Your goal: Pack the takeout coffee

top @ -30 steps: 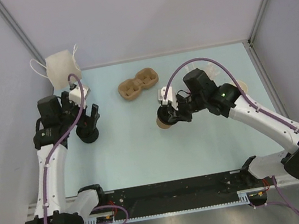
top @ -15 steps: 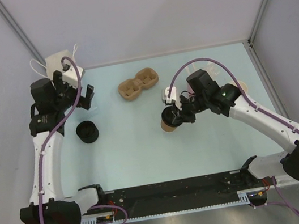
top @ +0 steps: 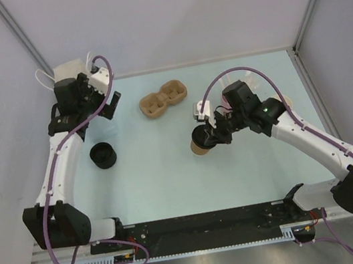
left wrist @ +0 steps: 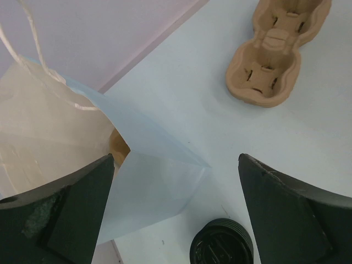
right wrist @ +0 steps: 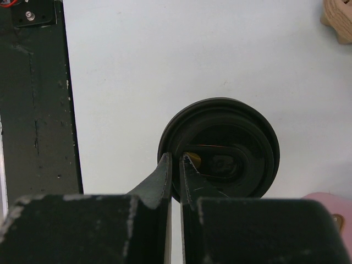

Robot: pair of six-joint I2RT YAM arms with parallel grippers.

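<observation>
My left gripper has the bag's rim corner [left wrist: 130,150] off-centre between its open fingers, so I will bring it onto that corner, outward and to the left in the wrist view.
The takeout coffee cup [top: 197,147], tan kraft paper, stands mid-table with a round black lid [right wrist: 225,148] on top. My right gripper [top: 204,134] is shut, its fingertips [right wrist: 165,165] pinching the lid's near rim; in the right wrist view the gripper [right wrist: 175,158] covers part of the lid. My left gripper [top: 108,106] is open and empty at the back left, hovering beside a white paper bag [top: 71,75]. In the left wrist view the gripper [left wrist: 175,159] frames the bag's open mouth [left wrist: 137,159].
A stack of black lids [top: 102,156] sits on the table's left side and shows in the left wrist view [left wrist: 221,245]. A brown two-cup carrier [top: 164,99] lies at the back centre [left wrist: 275,49]. A pink cup [right wrist: 325,201] stands next to the lidded cup.
My left arm has lifted off the lid stack and swung back toward the white bag, gripper open. My right gripper with the lidded cup shifted only slightly.
</observation>
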